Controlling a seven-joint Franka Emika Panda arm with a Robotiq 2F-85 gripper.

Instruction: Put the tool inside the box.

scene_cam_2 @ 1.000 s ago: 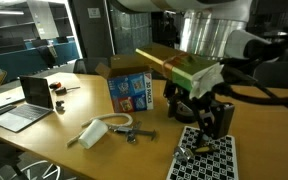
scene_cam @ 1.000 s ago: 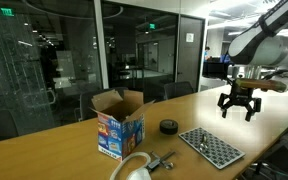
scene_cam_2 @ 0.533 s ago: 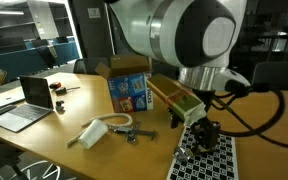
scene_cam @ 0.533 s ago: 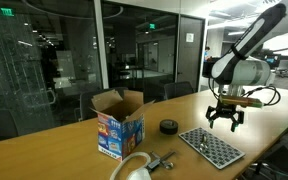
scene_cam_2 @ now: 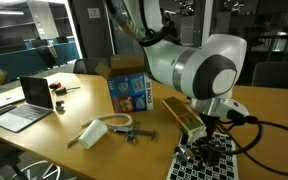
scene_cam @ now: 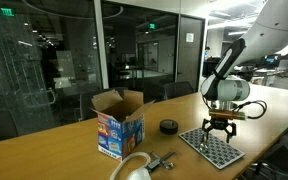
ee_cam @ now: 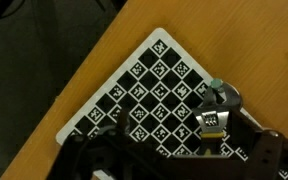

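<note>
I will move my gripper to the right in the wrist view and lower it around the tool's yellow band (ee_cam: 213, 135), because the tool is closer to one finger.
The box (scene_cam: 119, 125) is a brown carton with open upright flaps and blue picture-printed sides; it stands on the wooden table and also shows in an exterior view (scene_cam_2: 131, 92). A small grey tool with a teal tip (ee_cam: 218, 95) lies on a black-and-white checkered board (ee_cam: 144, 85). My gripper (scene_cam: 217, 129) hangs low over that board (scene_cam: 212, 148), well to the side of the box. In the wrist view my gripper (ee_cam: 166, 128) is open and empty, and one of its fingers (ee_cam: 212, 125) is just beside the tool.
A black roll (scene_cam: 169, 126) lies between the box and the board. A white funnel-like object (scene_cam_2: 92, 132) and several loose metal tools (scene_cam_2: 136, 132) lie near the front edge. A laptop (scene_cam_2: 22, 105) sits further along the table. Glass walls stand behind.
The arm has swung in and come down from high beside the table to just above the checkered board. The gripper stays open. Nothing else has moved.
</note>
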